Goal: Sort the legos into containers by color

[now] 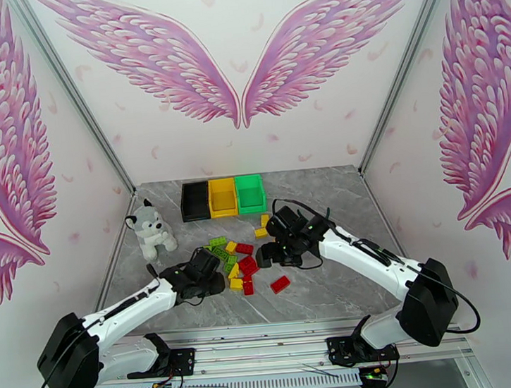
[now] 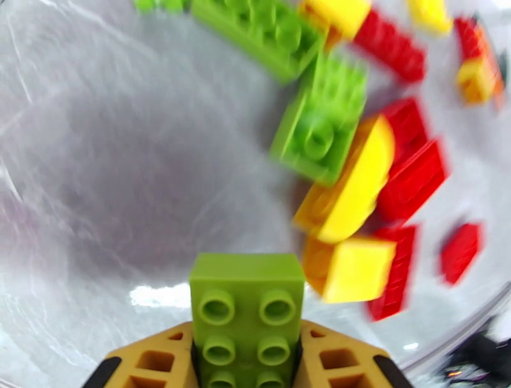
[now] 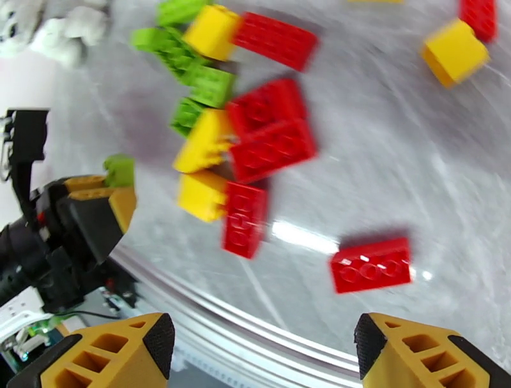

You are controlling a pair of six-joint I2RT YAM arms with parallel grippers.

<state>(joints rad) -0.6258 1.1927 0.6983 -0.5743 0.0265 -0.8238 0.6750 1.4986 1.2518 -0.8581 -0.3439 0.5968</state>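
Observation:
My left gripper rises next and carries the light green brick outward over the yellow bin (image 1: 222,196) to release it, as that bin stands outward of the gripper.
A loose pile of red, yellow and light green legos (image 1: 237,262) lies mid-table, in front of the black bin (image 1: 194,201), yellow bin (image 1: 222,196) and green bin (image 1: 250,193), which are joined in a row. At the pile's left edge my left gripper (image 2: 246,365) is shut on a light green brick (image 2: 246,306), also visible as the held green brick (image 3: 119,170) from the right wrist. My right gripper (image 3: 262,351) hangs open above the table at the pile's right side, nothing between its fingers. A lone red brick (image 3: 370,265) lies just ahead of it.
A grey-white plush husky (image 1: 149,231) sits at the left, near the wall. Two yellow bricks (image 1: 262,227) lie apart behind the right gripper. The table's near metal edge (image 3: 255,344) runs well in front of the right gripper.

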